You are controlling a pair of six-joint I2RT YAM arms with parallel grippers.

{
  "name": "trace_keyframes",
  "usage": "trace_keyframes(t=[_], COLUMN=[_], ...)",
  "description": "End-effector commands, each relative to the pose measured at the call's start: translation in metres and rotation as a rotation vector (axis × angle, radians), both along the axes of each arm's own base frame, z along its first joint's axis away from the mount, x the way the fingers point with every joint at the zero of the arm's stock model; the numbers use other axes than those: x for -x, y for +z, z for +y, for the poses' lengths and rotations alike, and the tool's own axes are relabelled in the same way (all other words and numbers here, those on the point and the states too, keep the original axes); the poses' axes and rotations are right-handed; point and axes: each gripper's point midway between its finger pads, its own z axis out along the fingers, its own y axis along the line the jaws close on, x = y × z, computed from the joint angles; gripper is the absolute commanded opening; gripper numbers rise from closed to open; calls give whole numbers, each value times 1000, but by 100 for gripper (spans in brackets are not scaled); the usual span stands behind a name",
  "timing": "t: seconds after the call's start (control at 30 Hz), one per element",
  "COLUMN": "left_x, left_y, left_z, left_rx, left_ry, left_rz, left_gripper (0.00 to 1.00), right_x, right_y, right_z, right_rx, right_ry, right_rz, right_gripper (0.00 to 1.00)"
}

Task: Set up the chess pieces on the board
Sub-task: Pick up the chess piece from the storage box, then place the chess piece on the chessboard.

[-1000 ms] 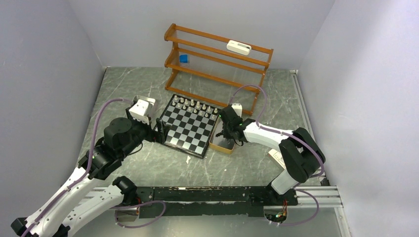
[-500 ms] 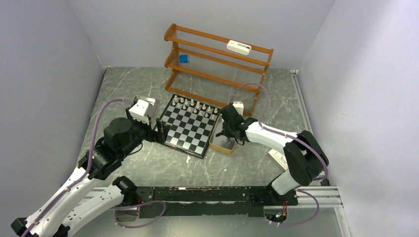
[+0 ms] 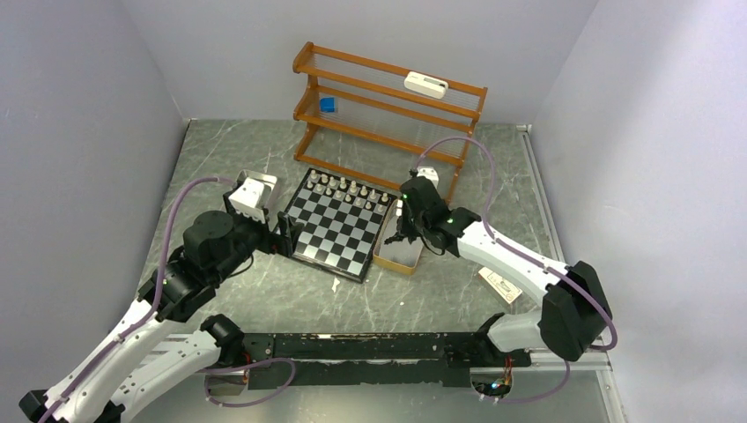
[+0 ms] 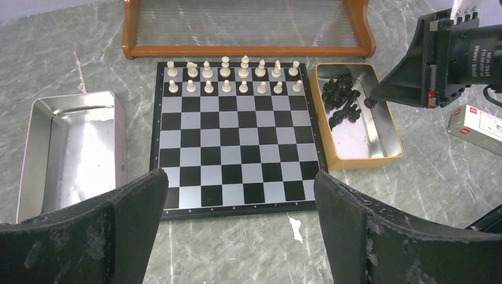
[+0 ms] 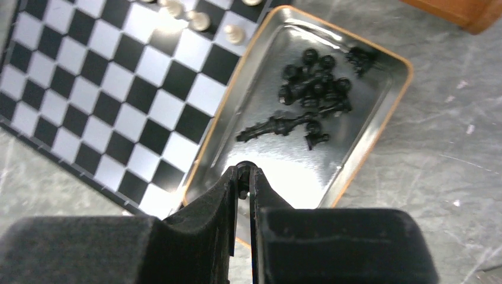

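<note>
The bare near row's tin-side black square [image 3: 349, 265] [image 5: 132, 187] lies back and left of my right gripper in the top view, so next my right gripper should move there, lower and release.
The board [image 3: 339, 226] lies mid-table, with white chess pieces [image 4: 234, 77] standing in its two far rows. Black chess pieces [image 5: 314, 89] lie heaped in the far end of a tan-rimmed tin [image 5: 379, 130] at the board's right side. My right gripper [image 5: 244, 171] hovers over the tin's near part, shut on one small black piece [image 5: 243, 167] pinched at its fingertips. In the left wrist view the right gripper [image 4: 370, 102] hangs beside the heap. My left gripper [image 4: 240, 177] stands wide open, holding nothing, just off the board's [image 4: 237, 136] near edge.
A shiny metal tray [image 4: 35, 148] sits left of the board. A wooden rack [image 3: 388, 115] stands behind it, holding a white item [image 3: 425, 85] and a blue one [image 3: 328, 105]. A small white carton [image 4: 479, 121] lies right of the tin.
My right gripper has closed on a black piece in the tin and risen slightly, its arm stretching out to the right. The left arm has stayed still.
</note>
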Motion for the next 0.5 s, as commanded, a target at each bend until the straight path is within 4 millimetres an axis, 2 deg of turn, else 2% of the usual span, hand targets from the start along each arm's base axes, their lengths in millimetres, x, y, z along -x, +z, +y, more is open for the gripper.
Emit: trace_keyframes(t=[0.0, 0.17, 0.47], left_x=[2, 3, 6], left_y=[4, 10, 24], left_z=[1, 9, 34], left_rx=[-1, 11, 43], left_ry=[-8, 25, 130], left_rz=[-22, -43, -90], left_gripper=[98, 98, 97], right_x=[11, 26, 56], right_y=[28, 33, 14], right_z=[32, 62, 112], right_rx=[-98, -136, -126], right_ry=[124, 199, 273], right_rz=[-31, -22, 23], right_gripper=[8, 6, 6])
